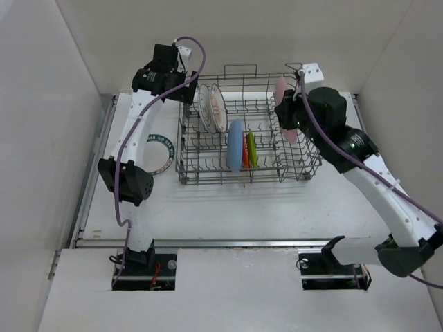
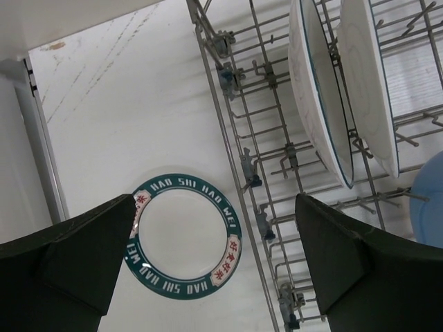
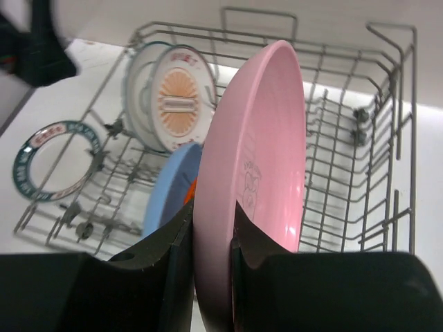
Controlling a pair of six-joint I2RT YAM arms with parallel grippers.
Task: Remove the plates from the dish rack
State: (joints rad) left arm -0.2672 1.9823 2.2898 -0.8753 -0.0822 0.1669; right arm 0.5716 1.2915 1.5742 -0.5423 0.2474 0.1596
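The pink plate swings back past the blue plate in my right gripper next, tilts flat and comes down onto the empty table in front of the rack.
The grey wire dish rack (image 1: 249, 131) stands at the back middle of the table. Two white sunburst plates (image 1: 211, 107) stand upright at its back left. A blue plate (image 1: 235, 145), an orange plate (image 1: 245, 151) and a lime green plate (image 1: 252, 149) stand near its front. My right gripper (image 3: 213, 235) is shut on the rim of the pink plate (image 3: 263, 159) and holds it upright over the rack's right end (image 1: 280, 88). My left gripper (image 2: 214, 200) is open and empty, high over the rack's left side wall (image 2: 242, 159), with the white plates (image 2: 322, 90) to its right.
A white plate with a green lettered rim (image 1: 158, 153) lies flat on the table left of the rack; it also shows in the left wrist view (image 2: 183, 235). White walls close in the table at the back and both sides. A metal rail (image 1: 93, 173) runs along the left edge.
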